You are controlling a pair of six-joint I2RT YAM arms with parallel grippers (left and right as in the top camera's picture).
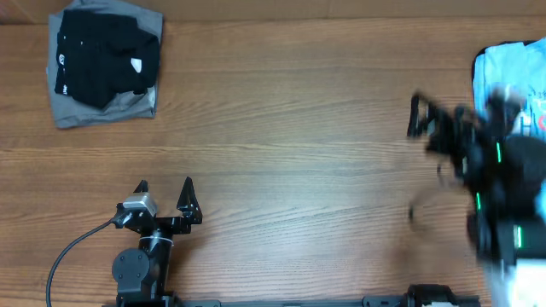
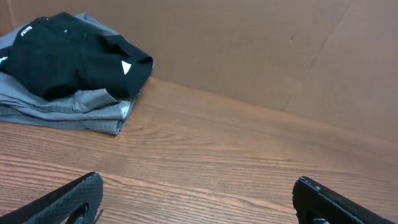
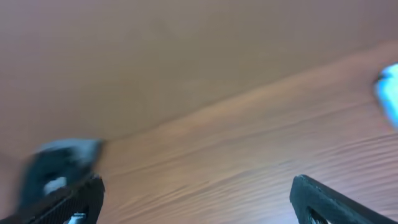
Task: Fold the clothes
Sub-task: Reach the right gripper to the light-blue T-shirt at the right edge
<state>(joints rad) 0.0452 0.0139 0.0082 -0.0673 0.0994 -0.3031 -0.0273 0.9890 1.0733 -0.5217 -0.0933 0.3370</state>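
Note:
I will next bring my right gripper across and down onto the T-shirt's edge beside the bare wood, as that edge is below and to the gripper's right in the overhead view.
A light-blue T-shirt (image 1: 510, 72) lies at the table's right edge, partly covered by my blurred right arm; in the right wrist view only a blue smear (image 3: 388, 93) of it shows. A folded black garment (image 1: 107, 51) rests on a folded grey one (image 1: 102, 109) at the far left corner, and the left wrist view also shows the black garment (image 2: 68, 53) on the grey garment (image 2: 81, 109). My left gripper (image 1: 164, 189) (image 2: 196, 193) stands open over bare wood near the front edge. My right gripper (image 1: 439, 128) (image 3: 196, 193) is open and empty, just left of the T-shirt.
The wooden table (image 1: 299, 102) stretches between the two piles. A brown wall (image 2: 261, 43) stands behind the far edge. A black cable (image 1: 68, 251) loops from the left arm's base. The right wrist view is blurred, with a dark shape (image 3: 59, 158) at its left.

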